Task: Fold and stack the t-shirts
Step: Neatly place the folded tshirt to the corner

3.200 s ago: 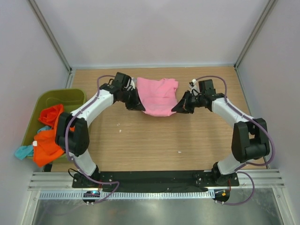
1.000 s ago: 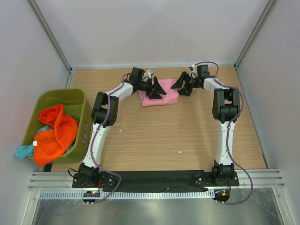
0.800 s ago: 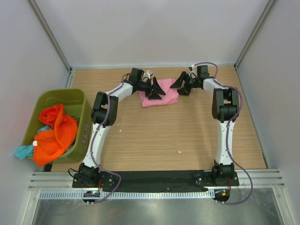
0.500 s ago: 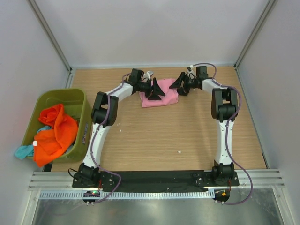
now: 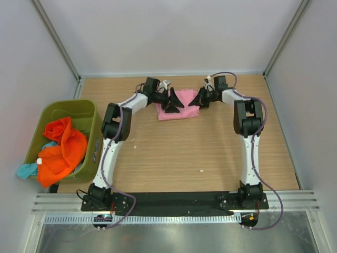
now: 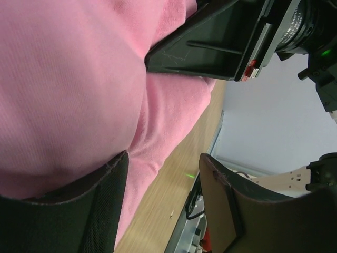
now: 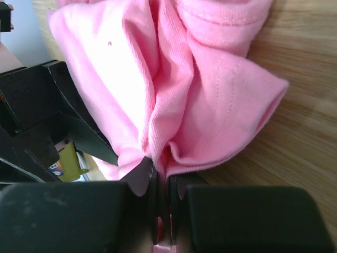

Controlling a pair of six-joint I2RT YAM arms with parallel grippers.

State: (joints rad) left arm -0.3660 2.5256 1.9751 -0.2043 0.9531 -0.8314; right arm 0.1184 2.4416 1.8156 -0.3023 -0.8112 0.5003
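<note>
My right gripper has the t-shirt to bring to the table's far corner, to its right in the top view. I should release it there on bare wood.
A bright pink t-shirt [image 5: 180,108] lies bunched in a small folded heap at the far middle of the table. My left gripper [image 5: 172,101] rests over its left side, open; in the left wrist view [image 6: 163,203] the pink cloth [image 6: 68,89] lies against one finger [image 6: 63,211], with table showing in the gap. My right gripper [image 5: 199,99] is at the shirt's right edge. In the right wrist view [image 7: 163,171] its jaws are shut on a pinched fold of the pink t-shirt [image 7: 210,95]. Orange t-shirts [image 5: 63,150] and a teal one [image 5: 25,170] sit in the bin.
An olive-green plastic bin [image 5: 79,104] stands at the table's left edge, cloth hanging over its near side. Both arms stretch far out to the back of the wooden table [image 5: 184,153]. Grey walls enclose the back and sides.
My right gripper has slid a little left onto the shirt's edge and closed on a fold of it. The left gripper has stayed open in nearly the same place.
</note>
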